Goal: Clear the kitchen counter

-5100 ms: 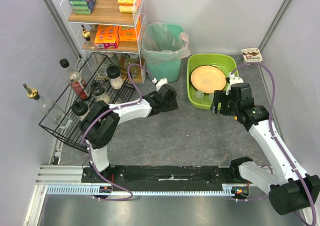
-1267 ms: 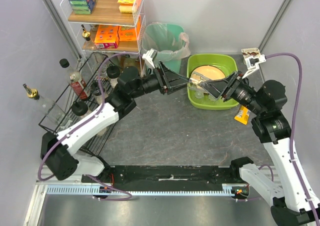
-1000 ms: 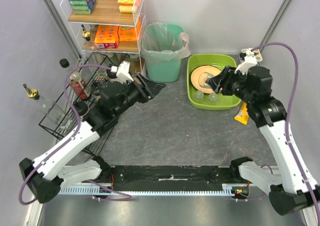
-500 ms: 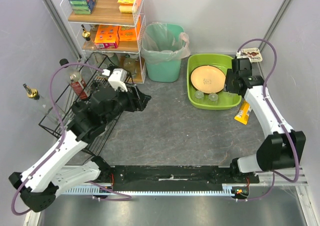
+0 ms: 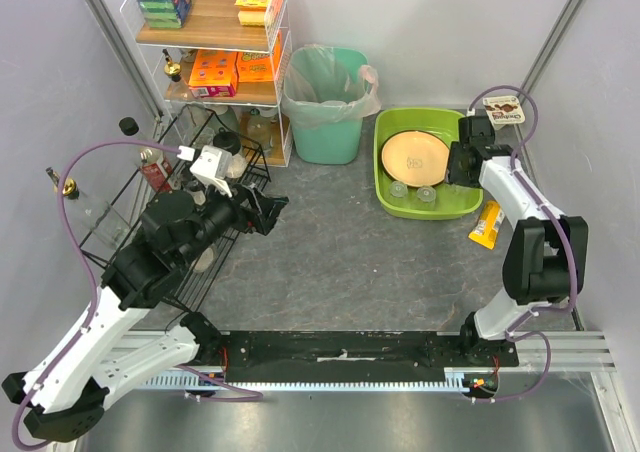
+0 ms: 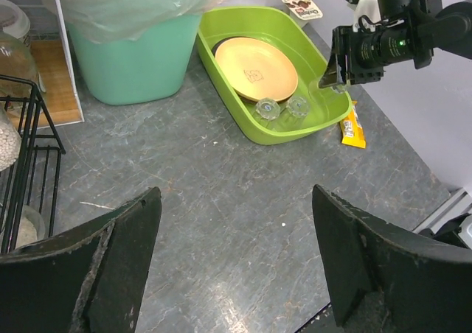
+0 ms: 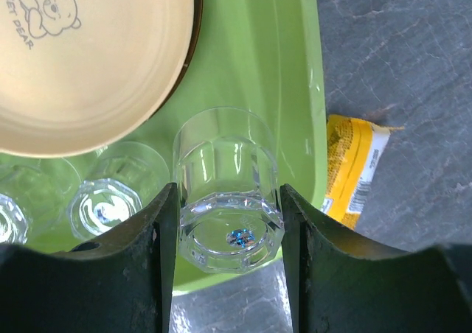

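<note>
I will next lower the third clear glass with my right gripper into the lime-green tub (image 5: 385, 132), onto the tub's bare bottom beside the plate, where there is room to release the glass.
The dark-grey mottled kitchen counter (image 5: 360, 262) carries a lime-green tub (image 5: 385, 132) at the back right. In the tub lie a tan plate (image 5: 415, 154) and two clear glasses (image 6: 267, 110). My right gripper (image 7: 227, 191) is shut on a third clear glass (image 7: 228, 163), held bottom toward the camera over the tub's right end. A yellow packet (image 5: 485, 224) lies on the counter just right of the tub, and a small white tub with a brown-printed lid stands (image 5: 503, 109) in the back right corner. My left gripper (image 6: 236, 197) hangs open and empty above bare counter (image 6: 221, 149), left of the tub.
A teal lined bin (image 5: 325, 102) stands left of the tub. A black wire rack (image 5: 130, 232) with bottles and a white shelf unit (image 5: 215, 42) with boxes fill the left side. Grey walls close in on both sides.
My left arm has drawn back to the left and its jaws have spread wider. The right arm has folded in, still holding the glass over the tub's right end.
</note>
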Available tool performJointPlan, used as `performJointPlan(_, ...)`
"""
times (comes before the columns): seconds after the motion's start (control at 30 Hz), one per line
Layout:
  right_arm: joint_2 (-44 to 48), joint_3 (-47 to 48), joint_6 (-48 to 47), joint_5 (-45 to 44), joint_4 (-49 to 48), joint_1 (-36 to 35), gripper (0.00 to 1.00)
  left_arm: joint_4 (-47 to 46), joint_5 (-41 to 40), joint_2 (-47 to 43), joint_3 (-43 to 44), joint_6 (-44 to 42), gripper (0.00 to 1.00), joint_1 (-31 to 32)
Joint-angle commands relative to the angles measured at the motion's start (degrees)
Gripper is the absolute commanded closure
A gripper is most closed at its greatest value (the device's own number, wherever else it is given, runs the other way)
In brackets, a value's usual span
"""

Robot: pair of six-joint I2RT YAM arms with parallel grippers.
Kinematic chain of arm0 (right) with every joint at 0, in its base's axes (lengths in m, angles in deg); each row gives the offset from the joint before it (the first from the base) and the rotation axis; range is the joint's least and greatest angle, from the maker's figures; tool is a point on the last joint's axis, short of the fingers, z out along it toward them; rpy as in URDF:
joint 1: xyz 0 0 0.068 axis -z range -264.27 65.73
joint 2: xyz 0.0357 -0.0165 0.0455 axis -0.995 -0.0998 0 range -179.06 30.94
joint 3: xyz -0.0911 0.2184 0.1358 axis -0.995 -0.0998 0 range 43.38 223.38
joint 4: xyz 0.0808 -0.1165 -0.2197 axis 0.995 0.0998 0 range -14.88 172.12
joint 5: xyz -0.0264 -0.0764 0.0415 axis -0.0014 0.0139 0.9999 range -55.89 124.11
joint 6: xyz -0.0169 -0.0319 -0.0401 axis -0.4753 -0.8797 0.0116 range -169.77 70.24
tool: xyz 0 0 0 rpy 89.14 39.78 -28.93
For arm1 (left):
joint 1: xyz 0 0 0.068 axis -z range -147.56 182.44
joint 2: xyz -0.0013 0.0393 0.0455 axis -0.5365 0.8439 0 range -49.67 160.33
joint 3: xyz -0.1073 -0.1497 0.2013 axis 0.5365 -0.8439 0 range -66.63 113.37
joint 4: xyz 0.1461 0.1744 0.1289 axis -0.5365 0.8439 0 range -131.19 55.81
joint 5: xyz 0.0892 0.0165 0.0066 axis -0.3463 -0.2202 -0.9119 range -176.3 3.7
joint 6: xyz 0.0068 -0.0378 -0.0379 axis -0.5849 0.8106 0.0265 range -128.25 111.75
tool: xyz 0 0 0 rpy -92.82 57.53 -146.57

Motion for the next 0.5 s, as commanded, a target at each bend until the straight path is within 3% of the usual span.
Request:
performJointPlan(0.0, -3.44, 1.41, 0.92, 1.31, -5.25, 0.61, 0.87, -0.19, 0.77, 0.24, 0.71, -3.65, 0.12, 0.14)
performJointPlan(0.33, -9.86, 1.5, 2.41, -0.09, -5.07, 1.05, 0.8, 0.77, 2.35, -0.55, 0.63, -5.49, 0.09, 0.06)
performJointPlan(0.43, -11.27, 1.59, 2.33, -0.09, -5.25, 1.05, 0.66, 0.95, 2.43, -0.73, 0.8, -5.49, 0.09, 0.06)
performJointPlan(0.47, -11.53, 1.67, 2.33, -0.09, -5.25, 1.14, 0.56, 1.13, 2.44, -0.82, 0.89, -5.49, 0.09, 0.06)
